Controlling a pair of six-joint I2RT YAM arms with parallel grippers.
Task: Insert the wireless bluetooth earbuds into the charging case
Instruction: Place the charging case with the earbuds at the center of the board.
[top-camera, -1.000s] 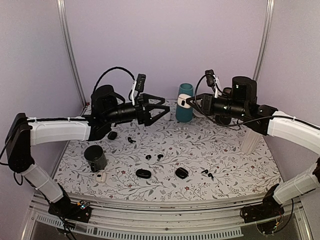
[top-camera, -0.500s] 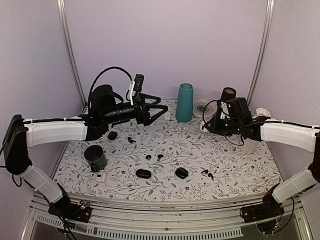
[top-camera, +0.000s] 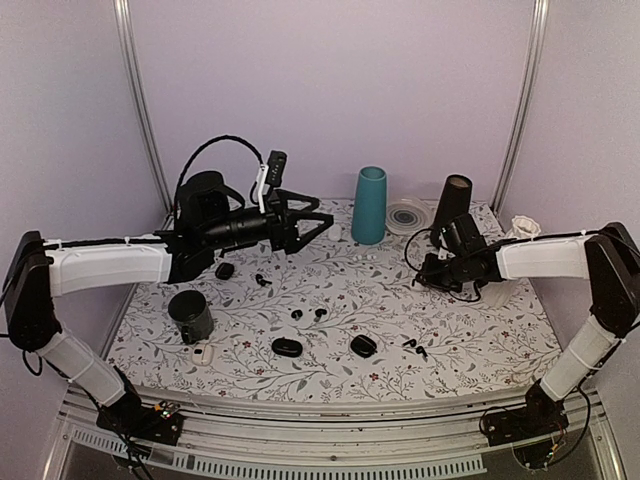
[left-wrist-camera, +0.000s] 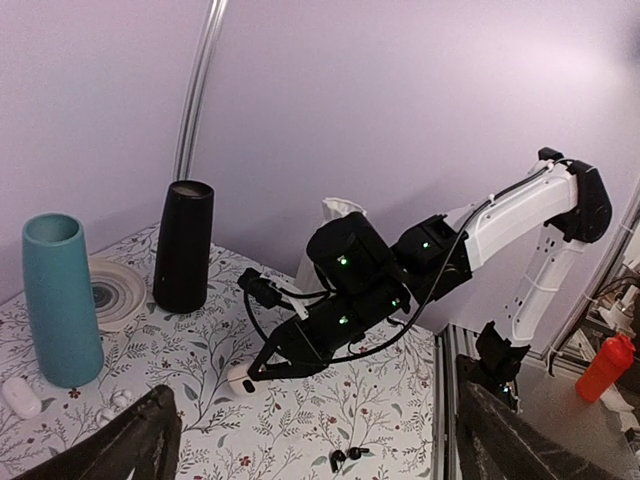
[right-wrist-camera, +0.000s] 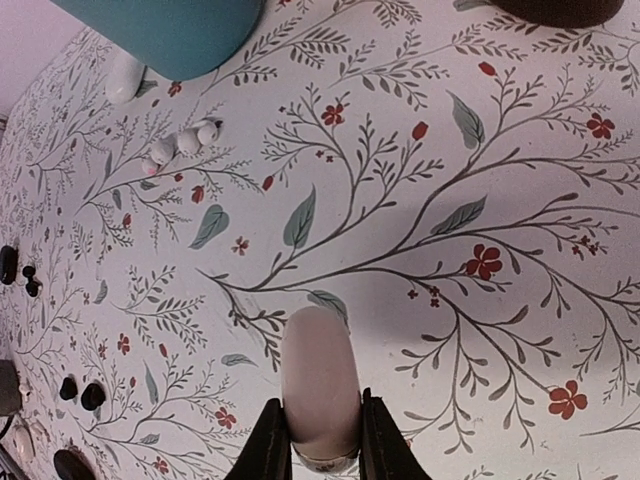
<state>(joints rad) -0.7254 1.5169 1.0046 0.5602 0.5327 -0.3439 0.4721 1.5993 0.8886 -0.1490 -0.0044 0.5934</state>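
The case will go gently down toward the right in the wrist view with my right gripper, which will let go of it on the open tabletop by the printed leaf (right-wrist-camera: 408, 357), clear of earbuds.
My right gripper (top-camera: 417, 279) is shut on a white pebble-shaped charging case (right-wrist-camera: 320, 385) and holds it low, just above or on the floral table; the left wrist view shows that case (left-wrist-camera: 238, 381) at its fingertips. My left gripper (top-camera: 312, 215) is open and empty, raised over the back left of the table. Tiny black earbuds lie in pairs: one (top-camera: 308, 314) mid-table, one (top-camera: 415, 348) to the right front, also in the left wrist view (left-wrist-camera: 345, 459), and one (top-camera: 262, 279) below the left gripper. Two black cases (top-camera: 286, 347) (top-camera: 363, 346) lie near the front.
A teal vase (top-camera: 369, 205), a black cylinder (top-camera: 452, 205) and a ringed plate (top-camera: 406, 216) stand at the back. A black cup (top-camera: 190, 315) and a small white case (top-camera: 204, 354) sit front left. White earbuds (right-wrist-camera: 185, 143) and another white case (right-wrist-camera: 125, 75) lie by the vase.
My right arm has swung down and to the right from beside the teal vase, bringing the white case down to the table. The left arm has barely moved.
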